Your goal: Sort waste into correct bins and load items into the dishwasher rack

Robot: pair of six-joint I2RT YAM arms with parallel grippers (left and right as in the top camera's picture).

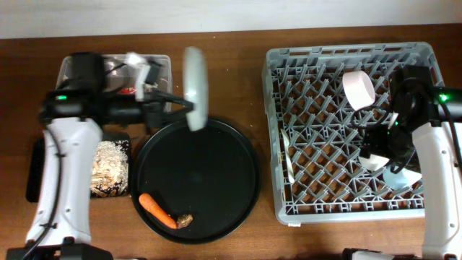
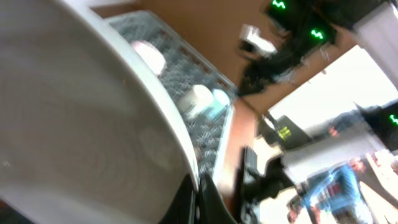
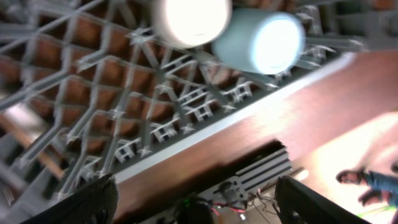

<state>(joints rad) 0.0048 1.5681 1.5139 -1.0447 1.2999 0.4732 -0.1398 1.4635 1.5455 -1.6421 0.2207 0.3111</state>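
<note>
I will move the plate [image 1: 195, 81] across and down with my left gripper next, into empty slots by the pink bowl, because they are below it, to its right in the overhead view.
My left gripper [image 1: 189, 110] is shut on the rim of the pale plate [image 1: 195, 81], holding it on edge above the far side of the round black tray [image 1: 238, 144]. The left wrist view shows the plate [image 2: 81, 124] pinched between the fingers [image 2: 198, 200]. My right gripper [image 3: 196, 205] is open and empty over the front right of the dishwasher rack [image 1: 317, 65], near the cream cup [image 3: 189, 18] and light-blue cup [image 3: 261, 40] lying in it. The pink bowl [image 1: 359, 89] and white fork [image 1: 289, 155] are in the rack. The chopstick is not visible.
An orange carrot [image 1: 155, 208] and a brown lump [image 1: 185, 220] lie at the round tray's front. The clear tub [image 1: 162, 66] holds the red wrapper [image 1: 128, 91]. The shallow black tray [image 1: 124, 144] holds pale crumbs [image 1: 108, 170].
</note>
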